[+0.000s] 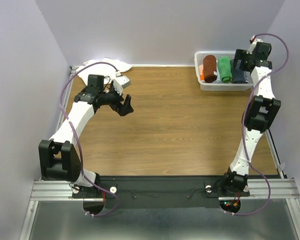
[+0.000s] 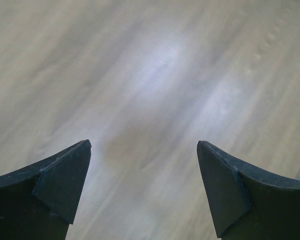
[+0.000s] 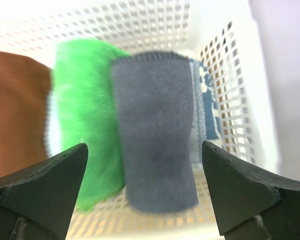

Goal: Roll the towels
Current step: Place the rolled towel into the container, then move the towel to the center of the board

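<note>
I will move my left gripper outward, to the left in the top view, and down onto the near part of the white towel, because bare wood is under its fingers.
The slate blue-grey towel [image 3: 155,130] lies rolled in the white basket [image 1: 210,86] at the back right, and it also shows in the top view [image 1: 238,74]. My right gripper [image 3: 145,146] hangs open just above it, one finger to each side, holding nothing; in the top view this gripper [image 1: 240,62] is over the basket's right end. The white towel [image 1: 107,65] lies crumpled at the table's back left corner. My left gripper [image 1: 126,106] is open and empty over bare wood [image 2: 155,90], in front and to the right of the white towel.
The basket also holds a rolled rust-brown towel [image 1: 209,68] and a rolled bright green towel [image 1: 224,70], left of the blue-grey one. A blue-and-white cloth [image 3: 205,105] lies by the basket's right wall. Grey walls close the table's back and sides.
</note>
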Controlling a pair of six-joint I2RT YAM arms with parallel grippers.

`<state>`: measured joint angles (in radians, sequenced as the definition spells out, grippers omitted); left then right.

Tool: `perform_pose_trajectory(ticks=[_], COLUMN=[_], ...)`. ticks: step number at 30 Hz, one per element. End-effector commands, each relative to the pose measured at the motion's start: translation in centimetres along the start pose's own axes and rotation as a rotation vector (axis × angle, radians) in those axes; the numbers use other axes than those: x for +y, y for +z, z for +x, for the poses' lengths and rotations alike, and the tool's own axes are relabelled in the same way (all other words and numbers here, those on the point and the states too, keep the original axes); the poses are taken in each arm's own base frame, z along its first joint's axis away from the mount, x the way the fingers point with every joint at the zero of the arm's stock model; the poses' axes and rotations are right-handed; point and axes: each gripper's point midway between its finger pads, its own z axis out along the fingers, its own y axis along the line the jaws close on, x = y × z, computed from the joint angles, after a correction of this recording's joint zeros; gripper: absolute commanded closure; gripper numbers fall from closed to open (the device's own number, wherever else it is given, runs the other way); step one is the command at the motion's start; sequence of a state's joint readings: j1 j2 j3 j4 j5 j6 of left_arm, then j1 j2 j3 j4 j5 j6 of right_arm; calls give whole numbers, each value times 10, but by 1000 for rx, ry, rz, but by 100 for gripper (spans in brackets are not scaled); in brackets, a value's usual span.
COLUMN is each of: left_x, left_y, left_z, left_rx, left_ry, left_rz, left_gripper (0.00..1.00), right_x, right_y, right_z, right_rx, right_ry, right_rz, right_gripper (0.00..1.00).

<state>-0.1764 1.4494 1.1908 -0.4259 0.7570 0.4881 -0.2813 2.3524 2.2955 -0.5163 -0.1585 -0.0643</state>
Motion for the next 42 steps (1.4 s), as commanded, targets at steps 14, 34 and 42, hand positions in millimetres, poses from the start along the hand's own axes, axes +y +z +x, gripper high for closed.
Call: perform_pose_trajectory(ticks=[14, 34, 42], left_x=[281, 331, 153], left_y=[-32, -2, 11], left_z=[-17, -7, -139], left_rx=[19, 57, -80], left_ry=[-209, -231, 15], left_rz=[-792, -747, -244], left_gripper=[1, 99, 100], right_x=[79, 135, 150], right_y=[-167, -180, -186], right_z=[-61, 40, 41], right_rx=[-163, 57, 66], right_ry=[-80, -27, -5], right_rz=[-284, -494, -575], right_gripper=[0, 10, 12])
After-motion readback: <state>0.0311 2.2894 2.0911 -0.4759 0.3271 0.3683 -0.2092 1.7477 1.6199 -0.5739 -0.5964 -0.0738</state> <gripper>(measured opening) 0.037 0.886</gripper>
